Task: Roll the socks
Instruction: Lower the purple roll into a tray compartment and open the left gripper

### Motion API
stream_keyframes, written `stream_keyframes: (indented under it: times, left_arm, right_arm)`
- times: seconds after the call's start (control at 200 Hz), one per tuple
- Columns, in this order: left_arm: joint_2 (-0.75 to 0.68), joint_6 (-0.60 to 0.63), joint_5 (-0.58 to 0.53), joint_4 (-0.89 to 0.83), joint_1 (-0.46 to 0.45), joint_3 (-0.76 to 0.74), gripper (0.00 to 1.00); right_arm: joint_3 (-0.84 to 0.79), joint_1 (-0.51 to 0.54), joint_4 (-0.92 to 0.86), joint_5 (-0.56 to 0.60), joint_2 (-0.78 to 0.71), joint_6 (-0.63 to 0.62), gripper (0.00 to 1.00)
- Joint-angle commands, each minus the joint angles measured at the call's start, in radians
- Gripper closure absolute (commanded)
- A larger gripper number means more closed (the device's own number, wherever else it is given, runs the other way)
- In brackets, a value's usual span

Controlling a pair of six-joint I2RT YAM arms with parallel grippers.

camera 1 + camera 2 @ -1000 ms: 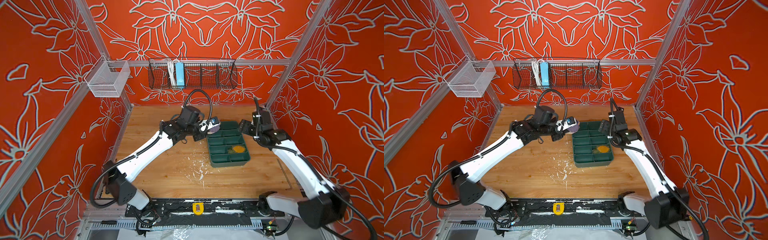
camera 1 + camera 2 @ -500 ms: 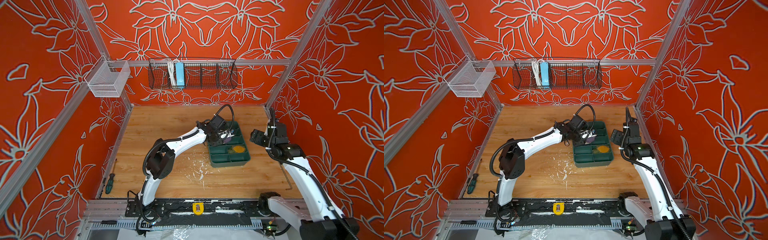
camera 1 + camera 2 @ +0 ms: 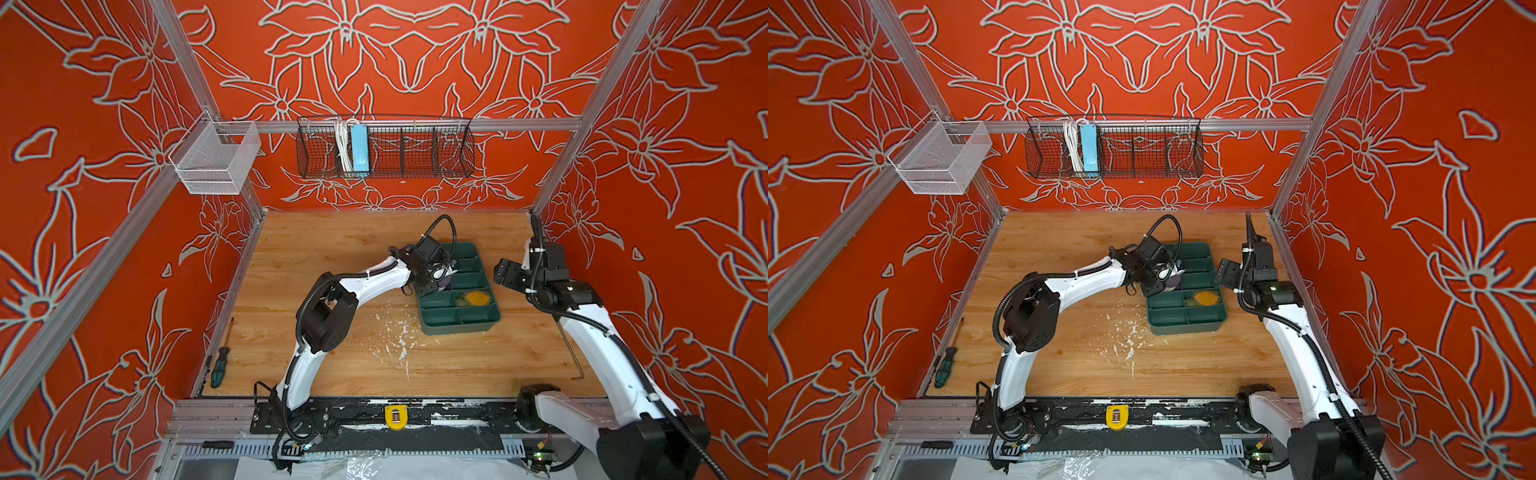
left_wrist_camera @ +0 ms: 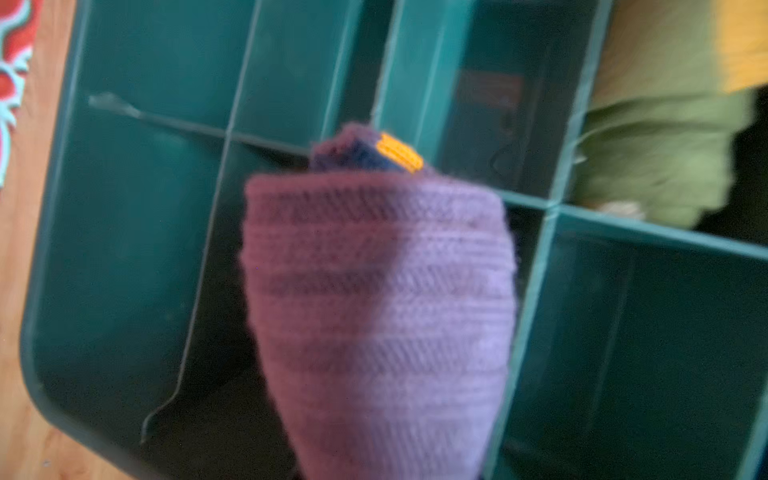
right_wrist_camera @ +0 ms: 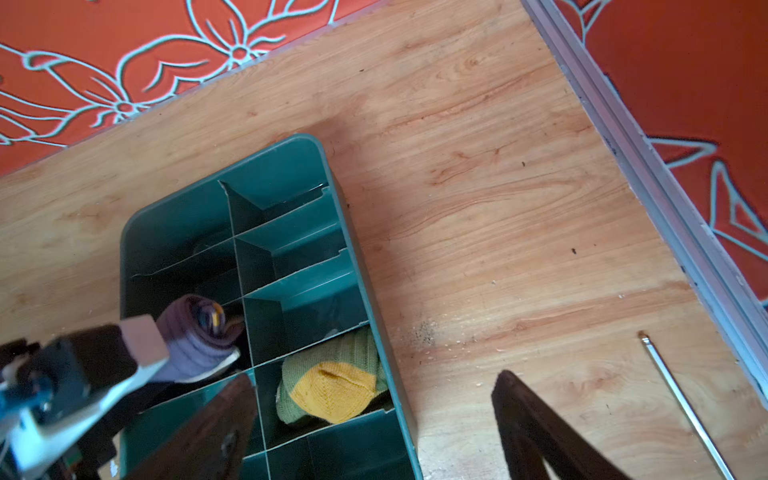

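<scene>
I will lower my left gripper between the tray's green dividers and release the whole sock roll there, because the rolled purple sock is hanging above the tray's open section (image 4: 517, 260).
A rolled purple sock (image 4: 378, 299) with a yellow stripe at its core is held in my left gripper (image 3: 441, 275), which is shut on it. It hangs over the left column of the green divided tray (image 3: 457, 329), as the right wrist view also shows: sock (image 5: 195, 332), tray (image 5: 365, 266). The rolled olive-green sock (image 5: 332, 382), mustard patch up, sits in a right-column compartment (image 3: 476, 297), (image 3: 1205, 297). My right gripper (image 5: 374, 432) stands open and empty to the right of the tray (image 3: 1227, 272). The purple roll hides the left fingers in the left wrist view.
A hex key (image 5: 681, 403) lies on the wood by the right wall. A screwdriver (image 3: 219, 365) lies at the left edge. White flecks (image 3: 399, 336) dot the table in front of the tray. A wire basket (image 3: 384, 149) and mesh bin (image 3: 216, 160) hang on the walls.
My left arm has swung right and carried the purple sock from beside the tray to over it. The right arm drew back off the tray toward the right wall.
</scene>
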Motion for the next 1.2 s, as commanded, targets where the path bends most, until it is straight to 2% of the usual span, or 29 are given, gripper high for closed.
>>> stream_keyframes:
  times: [0.0,0.275,0.385,0.425,0.581,0.621,0.696,0.781,0.866,0.981,1.196]
  left_arm:
    - [0.046,0.074,0.076,-0.069,0.004,0.048,1.00]
    - [0.077,0.202,0.077,-0.152,-0.024,0.051,1.00]
    - [0.092,0.224,0.109,-0.193,-0.025,0.058,1.00]
    - [0.104,0.266,0.117,-0.215,-0.024,0.066,1.00]
    - [0.157,0.291,0.045,-0.295,-0.019,0.116,1.00]
    - [0.166,0.299,0.026,-0.305,-0.019,0.125,0.97]
    - [0.173,0.311,0.007,-0.295,-0.019,0.127,0.85]
    - [0.189,0.320,-0.026,-0.291,-0.021,0.159,0.73]
    - [0.217,0.330,-0.068,-0.318,-0.025,0.206,0.67]
    - [0.209,0.347,-0.055,-0.340,-0.025,0.216,0.59]
    - [0.121,0.384,-0.045,-0.290,-0.028,0.148,0.28]
  right_arm:
    - [0.015,-0.004,0.024,-0.027,0.009,-0.003,0.08]
    - [0.007,-0.004,0.023,-0.031,0.006,0.001,0.08]
    - [0.013,-0.005,0.020,-0.036,0.011,0.005,0.08]
    - [0.013,-0.003,0.020,-0.041,0.013,0.008,0.08]
    - [0.019,-0.003,0.014,-0.099,0.021,0.012,0.08]
    - [0.023,-0.003,0.011,-0.128,0.026,0.005,0.08]
    - [0.037,-0.003,-0.007,-0.172,0.036,-0.007,0.08]
    - [0.053,-0.003,-0.036,-0.179,0.039,-0.014,0.08]
    - [0.050,-0.003,-0.041,-0.173,0.025,-0.013,0.08]
    - [0.036,-0.004,-0.038,-0.177,0.018,-0.011,0.08]
    - [0.013,-0.003,-0.025,-0.176,0.017,-0.017,0.08]
